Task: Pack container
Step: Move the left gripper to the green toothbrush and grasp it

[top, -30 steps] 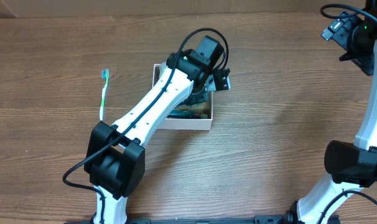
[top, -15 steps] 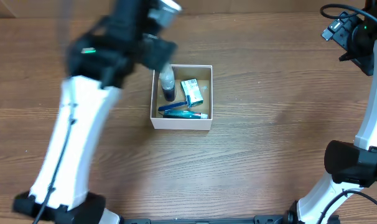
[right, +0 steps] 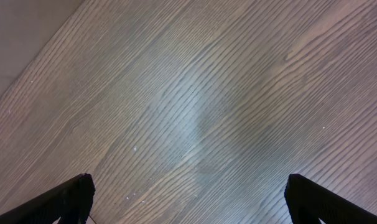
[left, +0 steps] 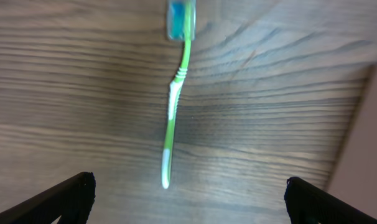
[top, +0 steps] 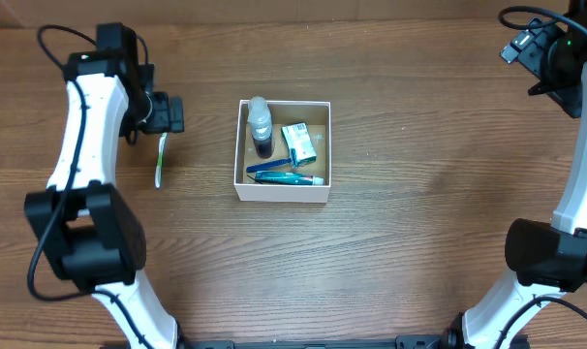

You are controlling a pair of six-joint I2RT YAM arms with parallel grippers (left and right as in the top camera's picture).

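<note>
The white part of the green toothbrush's handle (top: 161, 149) (left: 174, 98) sits beside its ribbed neck. My left gripper will move down onto that part next.
The container (top: 282, 191), a shallow white-walled box with a brown floor, sits mid-table. In it lie a clear bottle with a dark base (top: 261, 127), a green-and-white packet (top: 299, 142) and a blue tube (top: 286, 175). A green toothbrush (top: 159, 162) lies on the wood to the left of the box. My left gripper (top: 164, 118) hovers open over its head end. In the left wrist view the toothbrush (left: 171, 118) lies between and ahead of the wide black fingers (left: 69, 198), untouched. My right gripper (top: 526, 47) is open at the far right back, over bare wood (right: 195, 124).
The left arm's links (top: 76, 145) run along the left side of the table. The right arm's base (top: 550, 254) stands at the right front. The table's back edge lies just beyond both grippers.
My left arm has swung away from the container to the left and now hangs over the toothbrush with its jaws open. The box's contents are uncovered. The right arm has not moved.
</note>
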